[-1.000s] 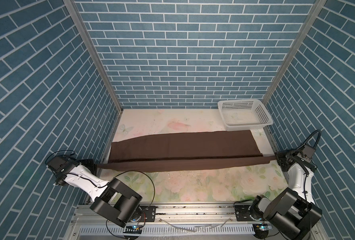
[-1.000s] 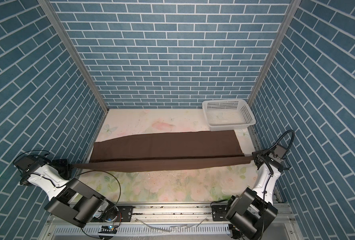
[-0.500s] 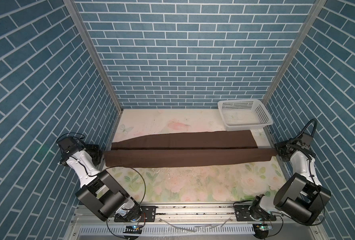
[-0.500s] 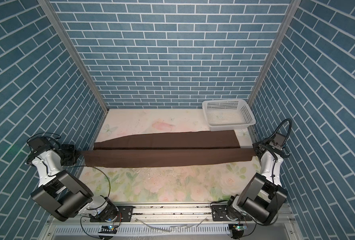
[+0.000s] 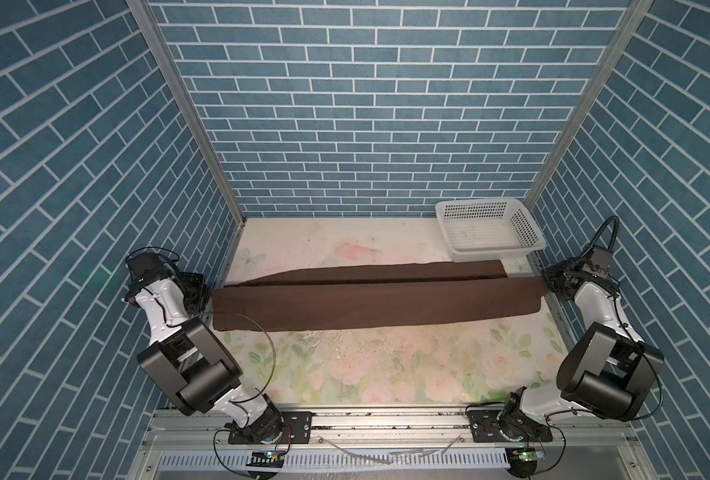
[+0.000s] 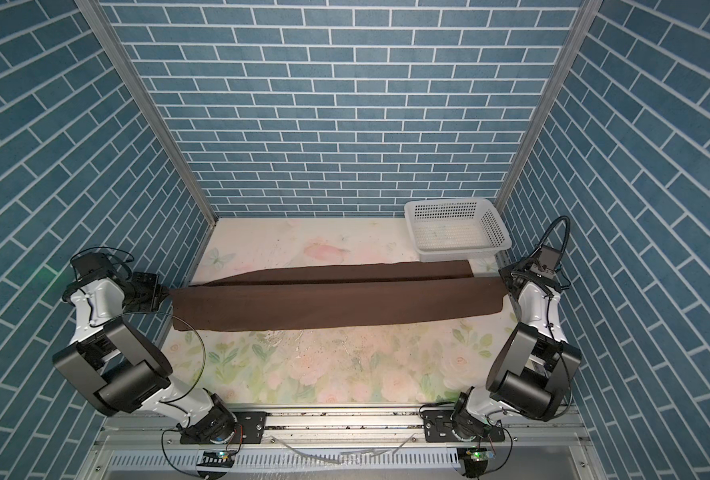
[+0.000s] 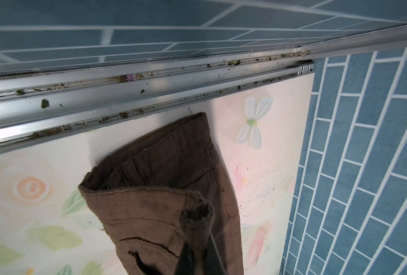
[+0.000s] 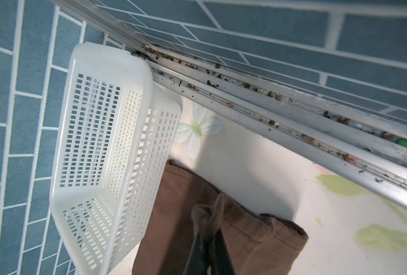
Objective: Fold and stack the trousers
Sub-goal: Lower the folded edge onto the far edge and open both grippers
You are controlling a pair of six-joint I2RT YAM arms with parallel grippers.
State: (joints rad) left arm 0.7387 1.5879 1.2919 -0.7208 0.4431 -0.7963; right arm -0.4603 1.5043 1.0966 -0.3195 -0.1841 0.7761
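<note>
I need to move my left gripper outward and down next, to let go of the waistband end of the trousers along the narrow part's far edge (image 5: 252,281) (image 7: 219,166), because that edge lies outward and below.
The dark brown trousers (image 5: 378,299) (image 6: 336,303) stretch nearly the table's full width, held taut at both ends. A narrow strip lies flat toward the back; a wider layer hangs from the held edge toward the front. My left gripper (image 5: 208,291) (image 6: 165,293) is shut on the waistband end; in the left wrist view the gripper (image 7: 199,238) pinches a bunched tuft of trousers (image 7: 164,171). My right gripper (image 5: 546,284) (image 6: 505,283) is shut on the hem end; in the right wrist view the gripper (image 8: 208,235) pinches folded trousers (image 8: 257,240).
A white perforated basket (image 5: 488,226) (image 6: 455,226) (image 8: 102,142) stands at the back right, touching the trousers' far edge. The floral table (image 5: 345,365) shows in front of the fabric. Metal rails and blue brick walls close in both sides, close behind each gripper.
Both grippers have moved toward the back wall with the trousers' edge. The held layer now covers most of the flat part, with a narrower strip showing behind.
</note>
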